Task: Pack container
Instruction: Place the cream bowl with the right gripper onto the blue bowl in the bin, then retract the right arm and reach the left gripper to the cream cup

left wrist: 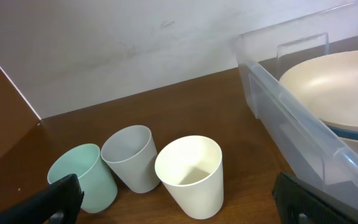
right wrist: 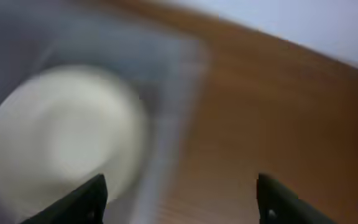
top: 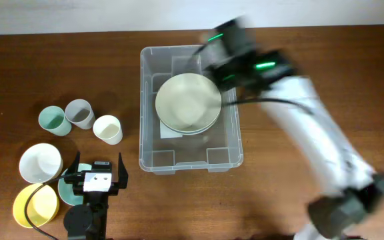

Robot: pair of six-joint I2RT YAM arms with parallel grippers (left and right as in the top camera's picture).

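The robot needs to move its left gripper outward next, tilt it down and lower it onto the cream cup's rim by the container, because the cup's opening has room for one finger.
The clear plastic container [top: 152,157] stands mid-table with stacked plates inside, a cream one [top: 187,102] on top; it also shows in the left wrist view [left wrist: 291,118] and blurred in the right wrist view [right wrist: 179,124]. My right gripper [right wrist: 182,199] is open and empty, motion-blurred above the container's far right corner [top: 222,50]. My left gripper [top: 97,167] is open and empty near the front left, facing three cups: green [left wrist: 86,174], grey [left wrist: 132,155] and cream [left wrist: 191,174].
A white bowl [top: 40,162], a yellow bowl [top: 35,205] and a teal dish [top: 67,187] sit by my left gripper. The three cups [top: 80,120] stand left of the container. A white wall runs behind the table.
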